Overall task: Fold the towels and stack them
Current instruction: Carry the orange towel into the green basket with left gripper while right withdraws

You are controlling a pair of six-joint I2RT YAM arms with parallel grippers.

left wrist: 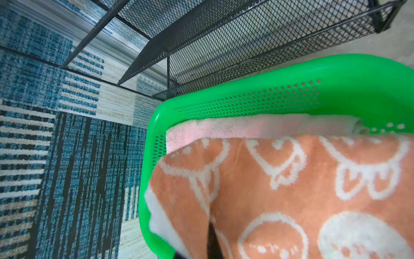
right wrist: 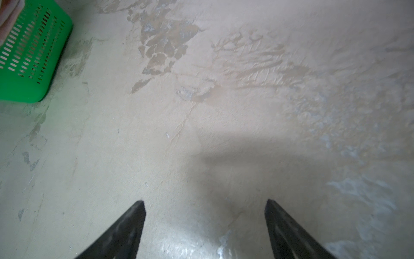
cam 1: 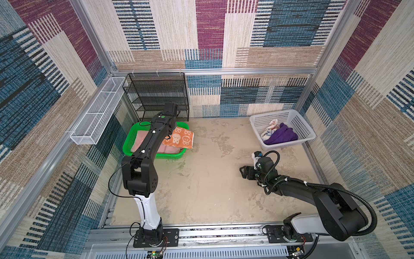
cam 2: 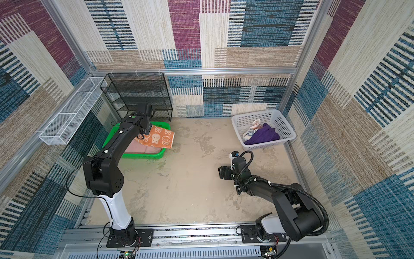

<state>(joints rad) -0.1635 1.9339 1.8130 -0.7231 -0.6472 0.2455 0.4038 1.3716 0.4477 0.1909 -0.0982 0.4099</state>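
Next, my left gripper lowers the bunched edge toward the wire rack onto the pink towel for release, as the orange towel overhangs the tray's rim.
The orange towel with white cartoon faces [cam 1: 182, 139] [cam 2: 161, 138] [left wrist: 291, 190] drapes over the far right corner of the green tray [cam 1: 165, 156] [cam 2: 145, 156] [left wrist: 336, 74], part of it hanging over the rim. My left gripper [cam 1: 168, 135] [cam 2: 141, 135] [left wrist: 212, 242] is shut on a bunched edge of it. Under it a pink towel [cam 1: 140, 140] [cam 2: 145, 146] [left wrist: 224, 130] lies flat in the tray. A dark purple towel [cam 1: 282, 134] [cam 2: 263, 135] and a cream and blue towel [cam 1: 270, 129] [cam 2: 252, 130] lie crumpled in the white basket [cam 1: 302, 127] [cam 2: 284, 127]. My right gripper [cam 1: 243, 171] [cam 2: 221, 171] [right wrist: 205, 201] hovers open over bare table.
A black mesh shelf [cam 1: 156, 96] [cam 2: 139, 94] [left wrist: 246, 44] stands right behind the green tray. A white wire rack [cam 1: 98, 112] [cam 2: 71, 114] hangs on the left wall. A corner of the green tray [right wrist: 29, 56] shows in the right wrist view. Patterned walls close in three sides.
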